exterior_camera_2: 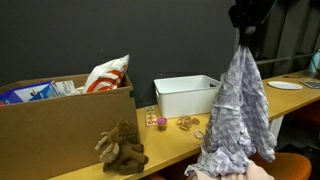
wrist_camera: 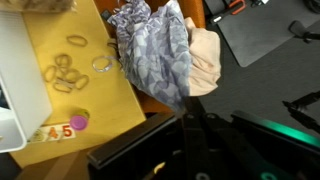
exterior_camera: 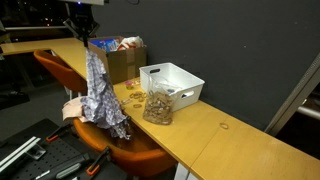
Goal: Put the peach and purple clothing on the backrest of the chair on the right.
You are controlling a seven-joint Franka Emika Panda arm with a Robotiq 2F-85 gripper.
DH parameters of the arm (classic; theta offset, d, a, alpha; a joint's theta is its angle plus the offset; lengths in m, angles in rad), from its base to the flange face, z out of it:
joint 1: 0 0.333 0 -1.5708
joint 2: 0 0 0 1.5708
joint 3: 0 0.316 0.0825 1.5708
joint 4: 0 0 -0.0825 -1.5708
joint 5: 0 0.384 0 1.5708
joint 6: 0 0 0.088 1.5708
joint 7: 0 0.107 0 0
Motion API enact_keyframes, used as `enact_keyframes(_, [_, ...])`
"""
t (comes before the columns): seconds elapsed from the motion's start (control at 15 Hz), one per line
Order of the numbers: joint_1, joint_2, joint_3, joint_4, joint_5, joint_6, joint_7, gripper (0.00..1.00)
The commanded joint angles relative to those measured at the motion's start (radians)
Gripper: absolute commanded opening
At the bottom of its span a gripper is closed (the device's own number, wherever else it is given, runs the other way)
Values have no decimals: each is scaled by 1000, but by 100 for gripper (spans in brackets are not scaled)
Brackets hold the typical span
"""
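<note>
My gripper goes down toward the peach clothing (exterior_camera: 72,108) next, to release the top of the purple-grey clothing (exterior_camera: 101,92) over it. The purple-grey clothing's lower end already rests upon the chair.
My gripper (exterior_camera: 82,32) is shut on the top of the purple-grey patterned clothing (exterior_camera: 101,92), which hangs down from it over the orange chair (exterior_camera: 57,66). The lower end of the cloth reaches the chair seat (exterior_camera: 135,157). The peach clothing (exterior_camera: 72,108) lies on the chair beside and partly under the hanging cloth. In an exterior view the gripper (exterior_camera_2: 243,38) holds the purple clothing (exterior_camera_2: 238,112) high beside the table. In the wrist view the purple clothing (wrist_camera: 150,50) bunches up at the fingertips (wrist_camera: 183,112), with the peach clothing (wrist_camera: 206,55) next to it.
A long yellow table (exterior_camera: 230,140) carries a white bin (exterior_camera: 172,82), a cardboard box (exterior_camera: 125,62) and a clear bag of brown pieces (exterior_camera: 157,106). A brown stuffed toy (exterior_camera_2: 120,148) sits by the box. Loose rings (wrist_camera: 64,72) lie on the tabletop.
</note>
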Motion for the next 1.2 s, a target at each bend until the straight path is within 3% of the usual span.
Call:
enact_keyframes(0.0, [33,12,55,-20,150,-14,-100,0])
enact_keyframes(0.47, [67,141,131,18,420,-92,-296,0])
enact_keyframes(0.53, [59,164,133,21,448,-115,-328,26])
enact_keyframes(0.67, [46,212,136,50,498,-194,-362,32])
enact_keyframes(0.87, [19,272,135,92,547,-296,-370,55])
enact_keyframes(1.13, [-5,282,119,132,474,-297,-272,83])
